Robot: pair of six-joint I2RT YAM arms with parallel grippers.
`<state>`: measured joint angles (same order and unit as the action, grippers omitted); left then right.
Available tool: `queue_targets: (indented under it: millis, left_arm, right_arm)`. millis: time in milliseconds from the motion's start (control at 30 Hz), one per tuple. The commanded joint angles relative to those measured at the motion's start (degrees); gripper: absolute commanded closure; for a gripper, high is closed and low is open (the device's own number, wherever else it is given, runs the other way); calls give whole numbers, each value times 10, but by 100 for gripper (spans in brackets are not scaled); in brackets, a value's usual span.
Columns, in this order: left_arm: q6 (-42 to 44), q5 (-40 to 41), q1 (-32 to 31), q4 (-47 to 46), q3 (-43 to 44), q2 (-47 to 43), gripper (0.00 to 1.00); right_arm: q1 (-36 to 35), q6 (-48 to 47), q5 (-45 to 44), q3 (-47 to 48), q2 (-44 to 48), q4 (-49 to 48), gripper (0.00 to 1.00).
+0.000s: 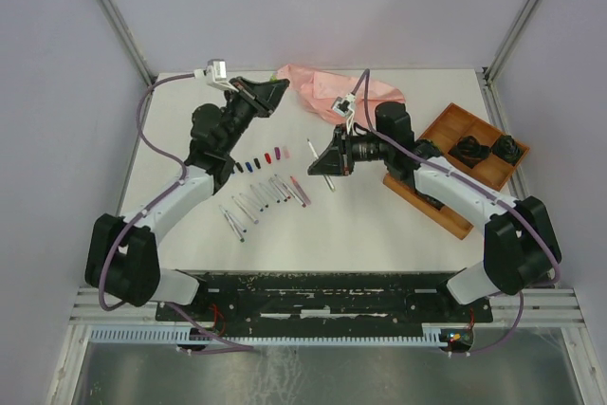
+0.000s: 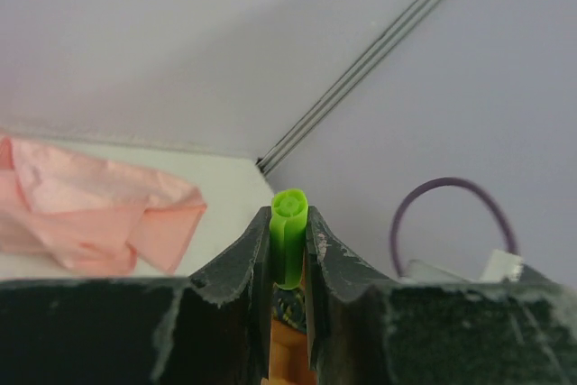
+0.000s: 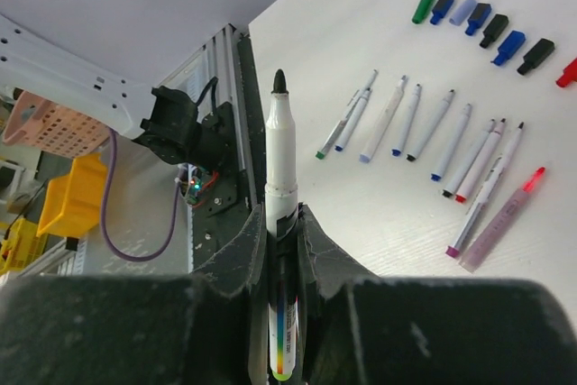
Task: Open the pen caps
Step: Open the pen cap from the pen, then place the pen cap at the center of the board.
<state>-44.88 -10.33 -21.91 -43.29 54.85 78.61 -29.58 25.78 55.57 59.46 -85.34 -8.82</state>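
I will next tilt and lower my left gripper back to the tabletop (image 1: 296, 150) beside the row's pink cap below it to release the green cap in line.
My left gripper (image 2: 288, 223) is shut on a lime green pen cap (image 2: 290, 239) and holds it raised at the back of the table (image 1: 275, 92), beside the pink bag. My right gripper (image 3: 281, 221) is shut on a white pen barrel (image 3: 280, 146) with its dark tip bare, above mid-table (image 1: 320, 166). Several loose pen caps (image 3: 478, 20) in green, blue, black and red lie in a row on the table, also seen in the top view (image 1: 258, 162). Several uncapped white pens (image 3: 433, 132) lie side by side in front of them (image 1: 266, 201).
A crumpled pink bag (image 1: 322, 92) lies at the back centre and shows in the left wrist view (image 2: 81, 214). A wooden tray (image 1: 453, 125) holding black objects stands at the right, partly hidden by my right arm.
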Motion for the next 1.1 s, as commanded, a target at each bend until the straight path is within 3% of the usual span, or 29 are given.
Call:
queue_targets:
  millis: [0,400,633,767,1067]
  left_arm:
    - [-14,17,3,59,-6,35,97]
    - [-18,-43,-1,334,125,232,97]
    - [7,173,-50,558,266,324,97]
    - [13,212,-61,639,342,383,97]
    - [30,269,-76,711,423,446,91]
  right_arm:
    - [2,-68,-39,33,11,66,100]
    - [13,-85,-45,48,-2,98,100]
    - [19,-86,-43,49,-2,99,100]
    - [20,-85,-42,50,-1,100,100]
    - [23,-84,-39,51,0,100,100]
